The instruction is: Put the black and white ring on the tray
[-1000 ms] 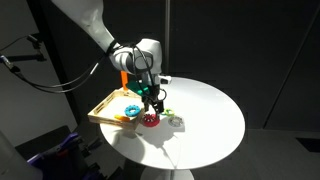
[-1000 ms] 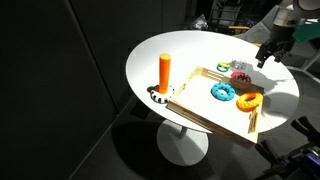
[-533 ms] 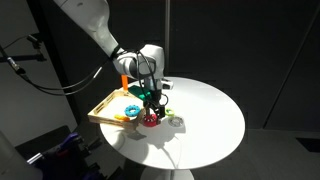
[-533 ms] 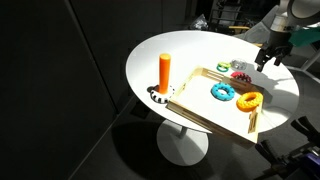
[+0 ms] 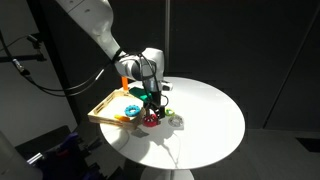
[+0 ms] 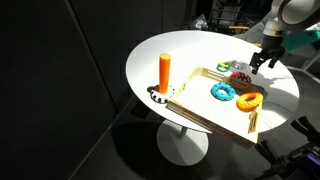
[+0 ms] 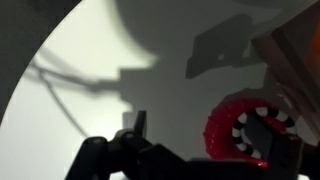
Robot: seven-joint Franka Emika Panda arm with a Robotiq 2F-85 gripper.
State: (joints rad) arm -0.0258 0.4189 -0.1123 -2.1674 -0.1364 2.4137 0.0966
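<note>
My gripper comes down toward the right in the wrist view onto the striped rim (image 6: 241, 78) next, since the black and white ring lies below it that way.
The black and white ring (image 6: 159, 96) lies at the foot of an orange cylinder (image 6: 165, 72), near the table edge and just off the tray's corner. Another black and white ring shows in the wrist view, within the red-pink ring. The light wood tray (image 6: 205, 118) holds a blue ring (image 6: 222, 92) and an orange-yellow ring (image 6: 248, 100); it also shows in an exterior view (image 5: 100, 117). My gripper (image 5: 152, 101) hangs open just above the red-pink ring (image 5: 150, 119) and a black and white ring that lies within it. In the wrist view the red-pink ring (image 7: 250, 132) lies under my dark finger on the right.
A green and white ring (image 5: 176, 120) lies on the round white table (image 5: 205, 125) next to the red-pink ring, beside the tray. A tray corner (image 7: 295, 50) shows in the wrist view. The surroundings are dark.
My gripper has come down a little and closer over the red-pink ring. The rings, cylinder and tray have not moved.
</note>
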